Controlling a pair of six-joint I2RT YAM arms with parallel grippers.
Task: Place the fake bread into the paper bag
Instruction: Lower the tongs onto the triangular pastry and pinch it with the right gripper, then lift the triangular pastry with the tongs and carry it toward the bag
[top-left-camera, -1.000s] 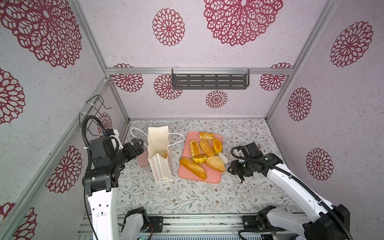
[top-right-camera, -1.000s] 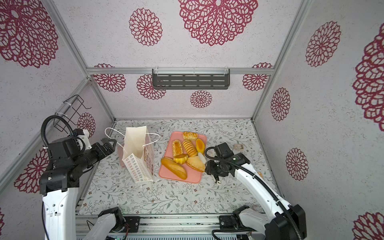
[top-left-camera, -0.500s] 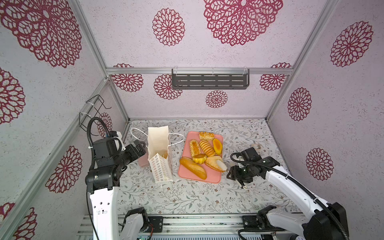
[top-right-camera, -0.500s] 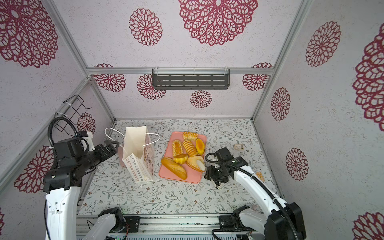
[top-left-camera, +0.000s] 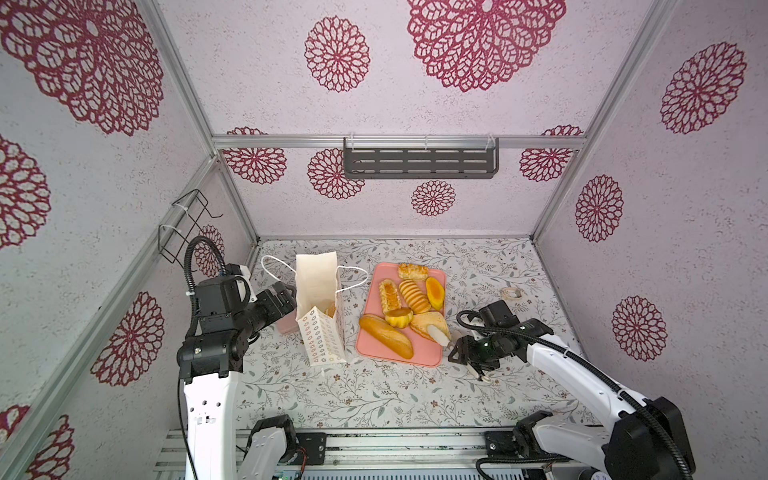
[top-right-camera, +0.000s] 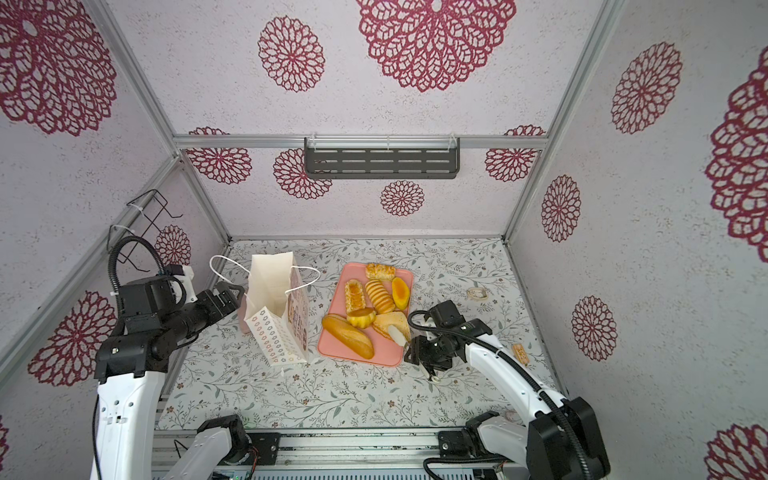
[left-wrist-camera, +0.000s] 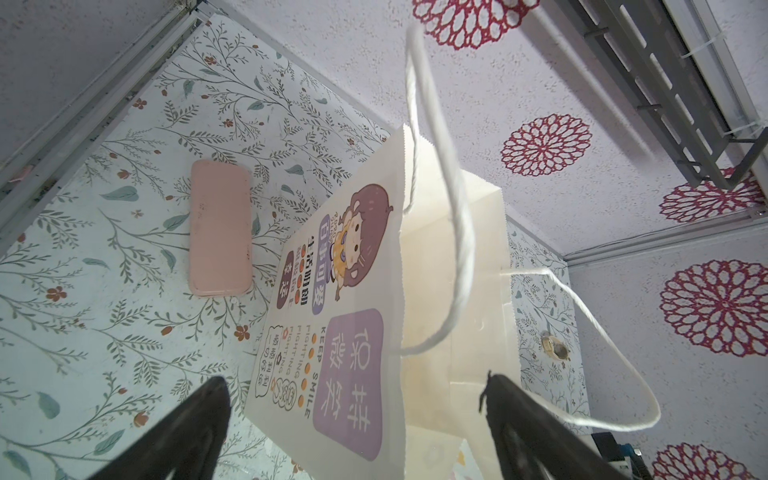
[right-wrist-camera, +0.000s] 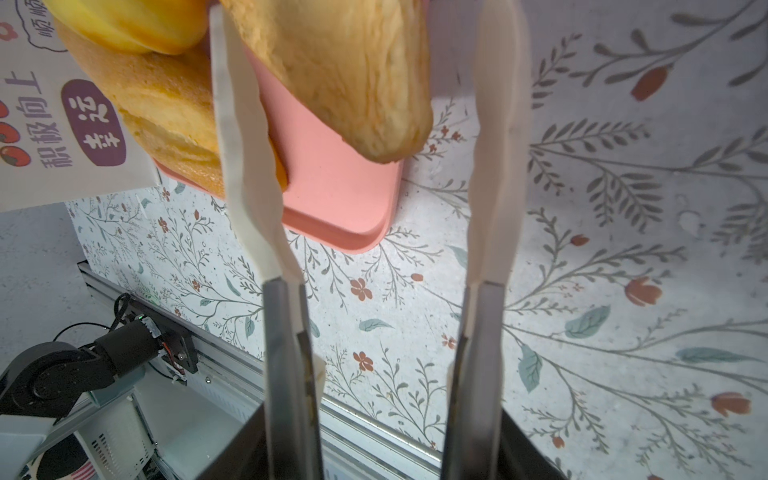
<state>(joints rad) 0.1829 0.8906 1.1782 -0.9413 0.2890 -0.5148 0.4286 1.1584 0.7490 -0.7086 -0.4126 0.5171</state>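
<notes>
The robot's right gripper will stay where it is next and close the tongs on the triangular bun's near corner (right-wrist-camera: 385, 120), because their tips are already on either side of it.
The cream paper bag (top-left-camera: 318, 291) stands open left of the pink tray (top-left-camera: 415, 356), with a golden piece (top-left-camera: 330, 310) showing inside. On the tray lie fake bread pieces: baguette (top-left-camera: 385, 331), fluted bun (top-left-camera: 399, 317), triangular bun (top-left-camera: 428, 323), ridged loaf (top-left-camera: 413, 296), orange-centred oval (top-left-camera: 435, 293) and braided pastries (top-left-camera: 389, 294). My right gripper (right-wrist-camera: 357, 12) is open. The long white-tipped arms of the tongs between its fingers (right-wrist-camera: 245, 166) stand either side of the triangular bun's (right-wrist-camera: 353, 75) corner, with a gap on one side. My left gripper (left-wrist-camera: 357, 415) is open, astride the bag's printed wall (left-wrist-camera: 332, 332).
A small pink block (left-wrist-camera: 220, 241) lies on the table beside the bag. A tape roll (top-left-camera: 512, 293) and a small brown piece (top-right-camera: 519, 353) lie right of the tray. A wire rack (top-left-camera: 187, 228) hangs on the left wall, a grey shelf (top-left-camera: 419, 162) on the back wall.
My right gripper has slid along the tray's right edge toward the front, to the triangular bun's corner. The left gripper has edged closer to the bag.
</notes>
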